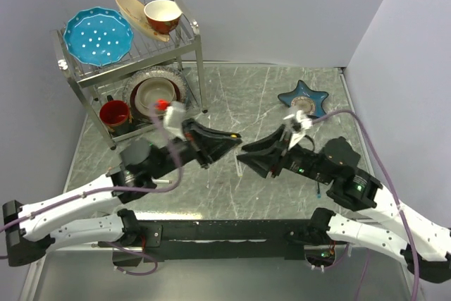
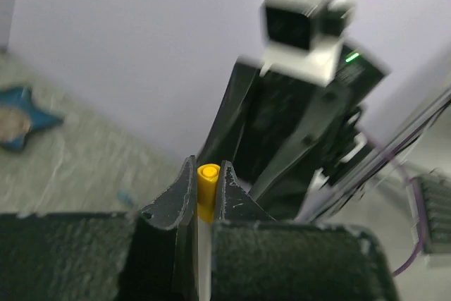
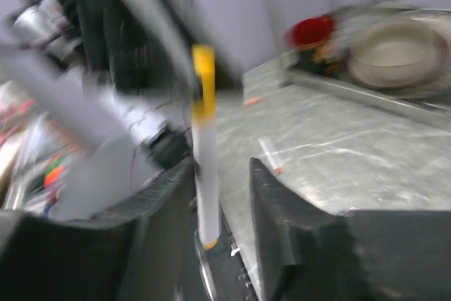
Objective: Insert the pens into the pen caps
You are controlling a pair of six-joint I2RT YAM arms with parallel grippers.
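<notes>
I will next tilt my left gripper fingers-down and lower it to the open middle of the table, because the pen's yellow end is already joined to its white body.
My left gripper is shut on a white pen with an orange-yellow end; that end points up between the fingertips. My right gripper is open, tip to tip with the left one above the table's middle. In the right wrist view a white pen with a yellow far section stands between the open jaws, close to the left finger. Another white pen with a reddish end and a small orange-pink cap lie on the table. The dark blue pen lies by the right arm.
A wire dish rack stands at the back left with a blue plate, bowls and a red cup. A blue star-shaped dish sits at the back right. Both wrist views are motion-blurred.
</notes>
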